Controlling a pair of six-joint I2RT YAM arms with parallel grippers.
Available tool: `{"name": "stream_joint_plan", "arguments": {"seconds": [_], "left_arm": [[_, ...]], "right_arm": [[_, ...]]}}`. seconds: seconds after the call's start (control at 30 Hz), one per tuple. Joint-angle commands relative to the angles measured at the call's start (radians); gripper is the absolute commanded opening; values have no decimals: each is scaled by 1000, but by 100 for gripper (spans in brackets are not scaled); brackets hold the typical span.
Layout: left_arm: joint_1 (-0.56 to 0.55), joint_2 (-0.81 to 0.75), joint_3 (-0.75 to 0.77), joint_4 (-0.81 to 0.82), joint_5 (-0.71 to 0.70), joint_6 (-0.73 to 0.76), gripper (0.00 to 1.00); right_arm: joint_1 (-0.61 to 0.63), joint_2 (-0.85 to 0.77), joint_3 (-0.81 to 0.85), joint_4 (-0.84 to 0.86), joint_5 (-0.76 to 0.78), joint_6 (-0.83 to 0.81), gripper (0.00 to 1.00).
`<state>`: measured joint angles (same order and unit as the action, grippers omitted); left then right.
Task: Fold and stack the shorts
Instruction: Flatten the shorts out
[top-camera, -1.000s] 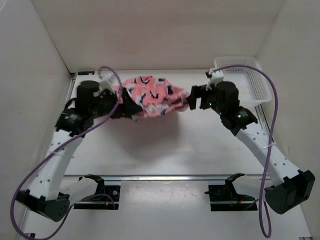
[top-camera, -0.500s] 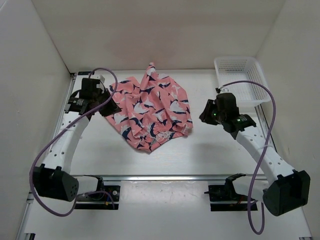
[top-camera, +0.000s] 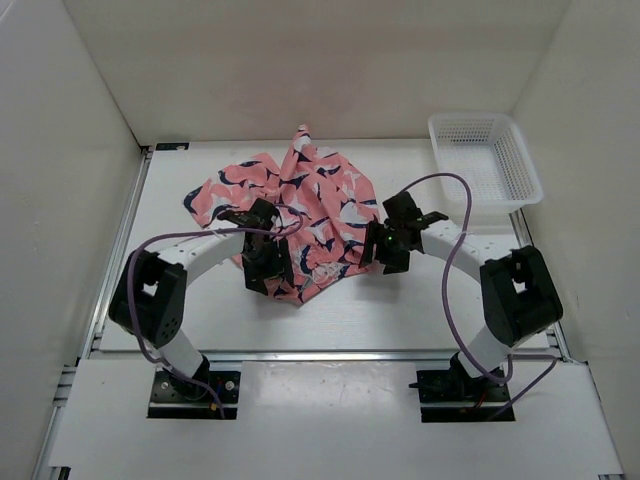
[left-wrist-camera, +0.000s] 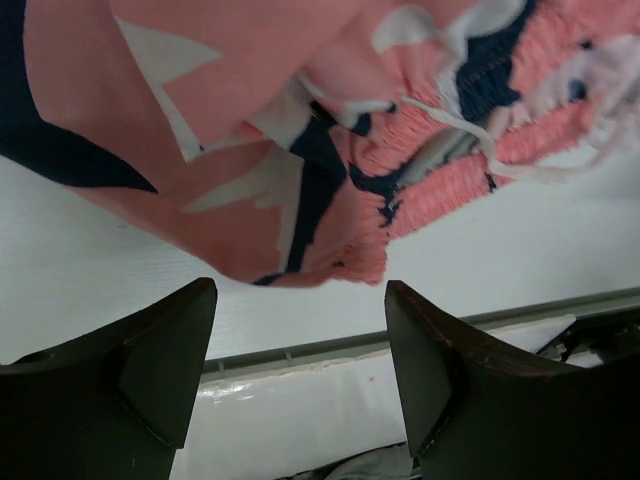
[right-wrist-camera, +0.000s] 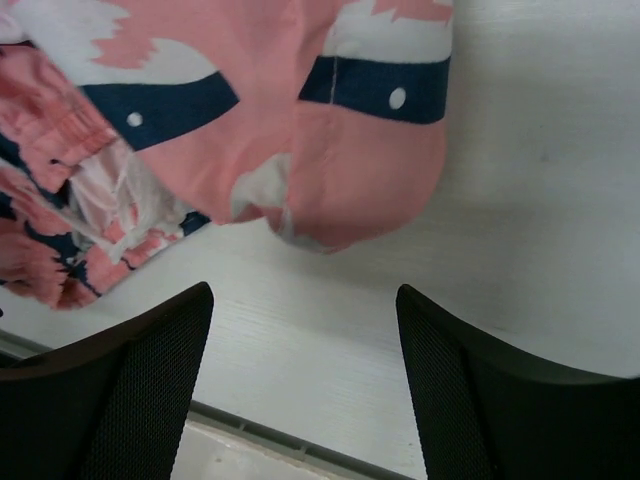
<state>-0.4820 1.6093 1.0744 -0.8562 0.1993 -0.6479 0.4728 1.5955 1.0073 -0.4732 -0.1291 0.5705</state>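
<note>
My right gripper should slide outward until the folded lobe's near tip (top-camera: 370, 265) (right-wrist-camera: 318, 236) is between its fingers, and then close. That tip is just beyond the open fingers now.
The coral-pink shorts (top-camera: 300, 205) with navy-and-white shapes lie spread and rumpled on the white table (top-camera: 420, 310), one corner poking toward the back wall. My left gripper (top-camera: 270, 278) hangs open over their near-left edge; in the left wrist view the gathered waistband and white drawstring (left-wrist-camera: 470, 130) of the shorts (left-wrist-camera: 250, 120) lie just beyond the open left gripper (left-wrist-camera: 300, 340). My right gripper (top-camera: 380, 255) stands open at their right edge; in the right wrist view a folded lobe of the shorts (right-wrist-camera: 350, 170) lies beyond the empty right gripper (right-wrist-camera: 305, 340).
A white mesh basket (top-camera: 485, 155) stands at the back right corner. White walls close in the table on three sides. A metal rail (top-camera: 330, 352) runs along the near edge, and purple cables loop off both arms.
A second ago both grippers held the shorts stretched in the air; they dropped them flat, drew apart, and have now swung in to the shorts' near edge with jaws open.
</note>
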Motion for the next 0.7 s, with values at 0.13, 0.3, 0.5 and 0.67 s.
{"name": "stream_joint_plan", "arguments": {"seconds": [0.13,0.3,0.5,0.67], "left_arm": [[-15,90,2,82,-9,-18,65],[-24,178,62,91,3,17,20],[-24,160,96,91,31,39,10],[6,0,160,16,-3,39,10]], "right_arm": [[0,109,109,16,75,-8,60],[0,178,163,16,98,-17,36],[0,187,226,-11,117,-35,0],[-37,103,304,-50,146,-76,0]]}}
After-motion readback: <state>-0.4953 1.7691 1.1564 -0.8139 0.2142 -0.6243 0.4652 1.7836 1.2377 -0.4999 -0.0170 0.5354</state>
